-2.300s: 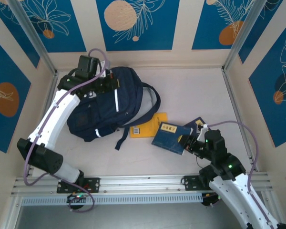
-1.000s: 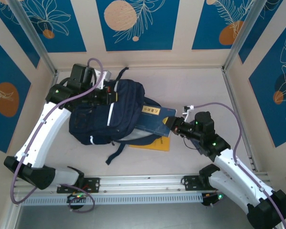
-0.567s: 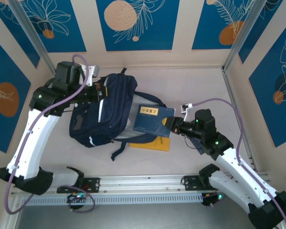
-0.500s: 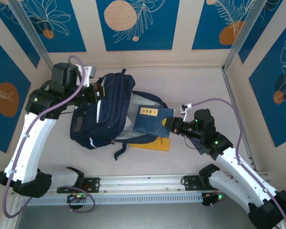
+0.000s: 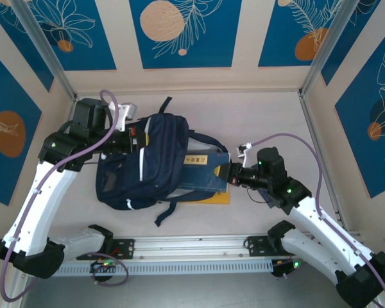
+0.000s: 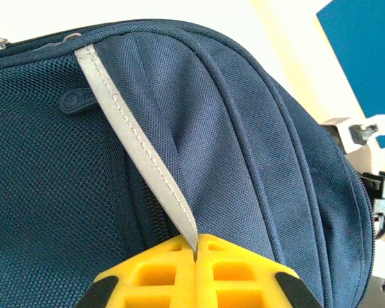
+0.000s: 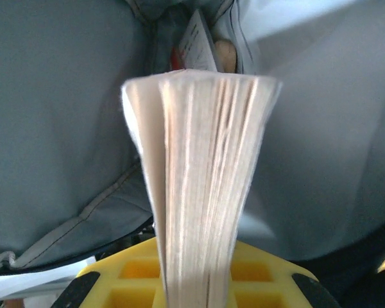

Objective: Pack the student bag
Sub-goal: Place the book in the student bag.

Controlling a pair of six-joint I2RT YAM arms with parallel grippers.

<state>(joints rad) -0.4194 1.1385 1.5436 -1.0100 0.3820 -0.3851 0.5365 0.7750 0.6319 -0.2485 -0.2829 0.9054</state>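
Observation:
The navy book (image 5: 204,170) still sticks out, so the right gripper next pushes into the bag's grey-lined inside ahead of its fingers and releases the book there.
The student bag (image 5: 155,151), dark navy with white stripes, lies left of centre on the table. My left gripper (image 5: 135,142) is shut on the bag's grey reflective strip (image 6: 138,144) and holds that flap up; its yellow jaws (image 6: 196,249) meet on the strip's end. My right gripper (image 5: 230,173) is shut on the spine end of a navy book (image 5: 204,170). The book's left part lies under the raised flap, in the bag's mouth. In the right wrist view the book's page edges (image 7: 199,186) point into the grey lining (image 7: 58,128).
A flat yellow booklet (image 5: 212,196) lies on the table under the navy book. Dark shoulder straps (image 5: 205,136) trail right and below the bag. A red and white printed box (image 7: 196,40) shows deep inside the bag. The booth's walls and metal posts (image 5: 317,144) stand close by.
My left gripper swung the bag's flap out to the left and has brought it back right, over the book's left end. My right gripper has edged the book slightly left.

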